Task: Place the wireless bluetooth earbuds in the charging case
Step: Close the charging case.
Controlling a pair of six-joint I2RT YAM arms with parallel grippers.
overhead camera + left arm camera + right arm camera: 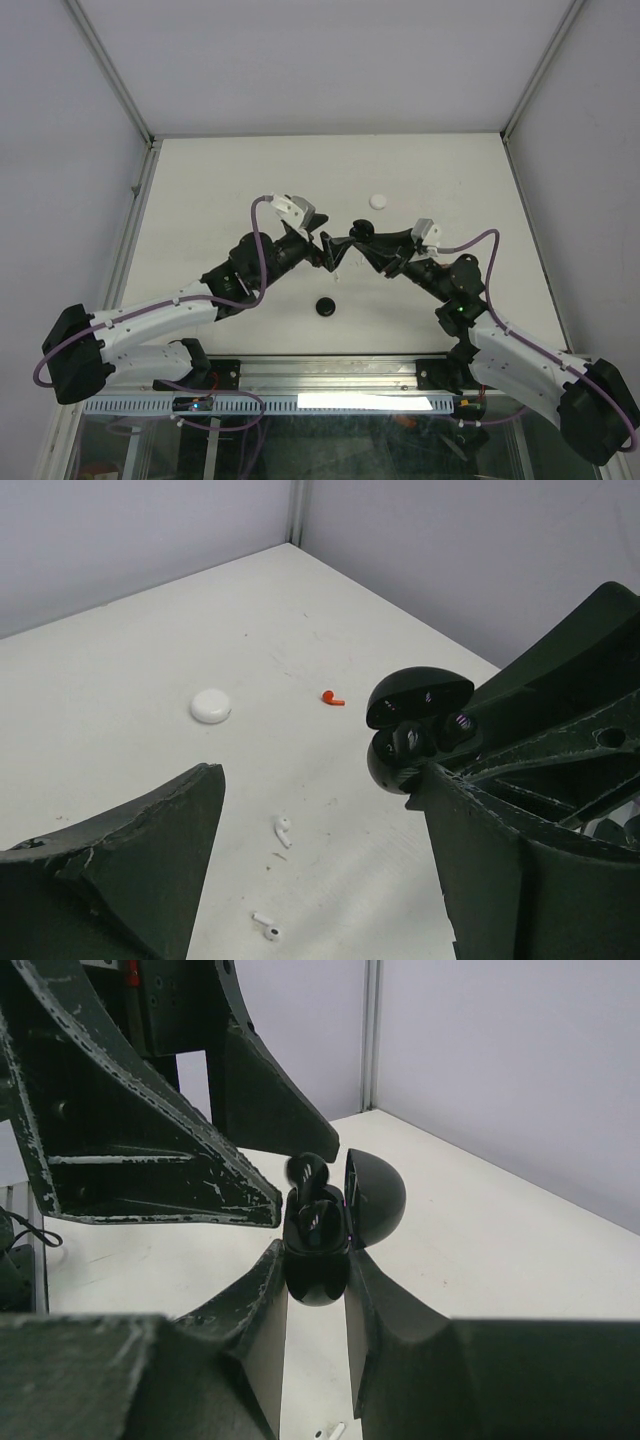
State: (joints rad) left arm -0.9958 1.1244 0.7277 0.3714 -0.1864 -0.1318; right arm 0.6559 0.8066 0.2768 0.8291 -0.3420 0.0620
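Note:
My right gripper should carry the case back and down and release it on the tabletop (pixel 347 301) beside the black round disc, since that spot is lower and farther back than the gripper.
My right gripper (pixel 316 1260) is shut on the open black charging case (pixel 318 1245) and holds it above the table, its lid (pixel 378 1195) swung back. A black earbud (pixel 307 1172) stands partly out of a slot. In the left wrist view the case (pixel 410 730) shows dark buds inside. My left gripper (pixel 322 775) is open and empty, its fingers (pixel 160 1160) right beside the case. Two white earbuds (pixel 283 830) (pixel 267 931) and one red earbud (pixel 333 698) lie on the table. In the top view the left gripper (pixel 328 254) and the right gripper (pixel 360 240) meet at the table's middle.
A white round disc (pixel 378 201) lies behind the grippers and also shows in the left wrist view (pixel 211 705). A black round disc (pixel 325 306) lies in front of them. Grey walls enclose the white table (pixel 200 200) on three sides.

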